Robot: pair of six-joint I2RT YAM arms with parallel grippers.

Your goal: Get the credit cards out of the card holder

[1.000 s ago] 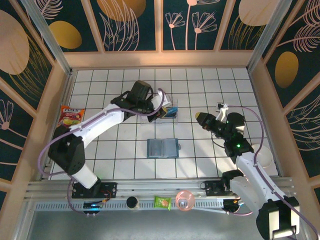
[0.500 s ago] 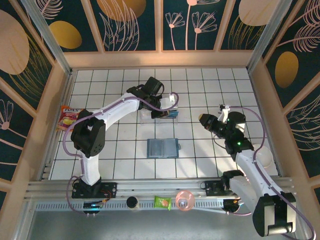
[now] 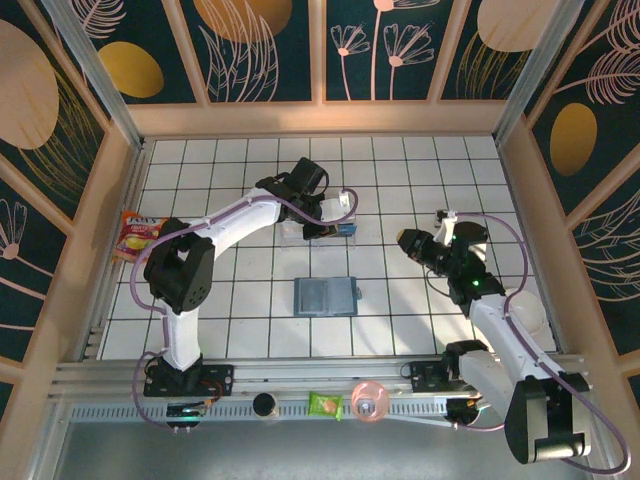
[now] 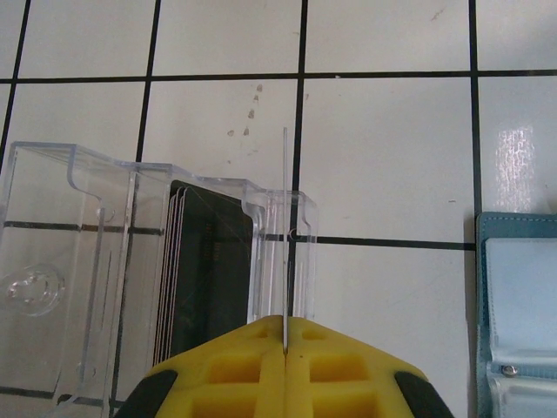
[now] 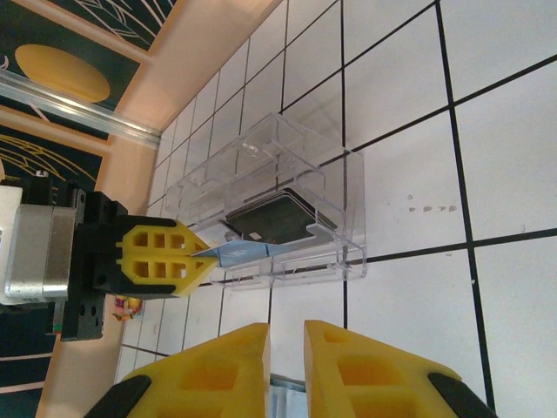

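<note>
I should next lower the thin blue credit card into the tray's empty near slot (image 4: 298,266) with my left gripper and let go of it there, as the card is already in line with that slot.
The card holder (image 3: 326,296) lies open on the tiles mid-table, teal with a lighter inside; its edge shows at the right of the left wrist view (image 4: 518,287). My left gripper (image 3: 335,222) is shut on a thin blue credit card (image 5: 248,252), seen edge-on (image 4: 285,218), held over the near end of a clear plastic tray (image 4: 78,261). A stack of dark cards (image 4: 213,279) stands inside that tray. My right gripper (image 3: 405,240) hovers to the right of the tray, its yellow jaws a little apart (image 5: 285,366) with nothing between them.
A snack packet (image 3: 135,235) lies at the left wall. A white bowl (image 3: 530,315) sits under the right arm. On the front rail are a green packet (image 3: 325,405), a pink round object (image 3: 369,400) and a black disc (image 3: 264,404). Wooden walls enclose the table.
The left arm has swung its elbow in and carried the blue card rightward over the tray's end, lowering it. The right gripper has barely shifted.
</note>
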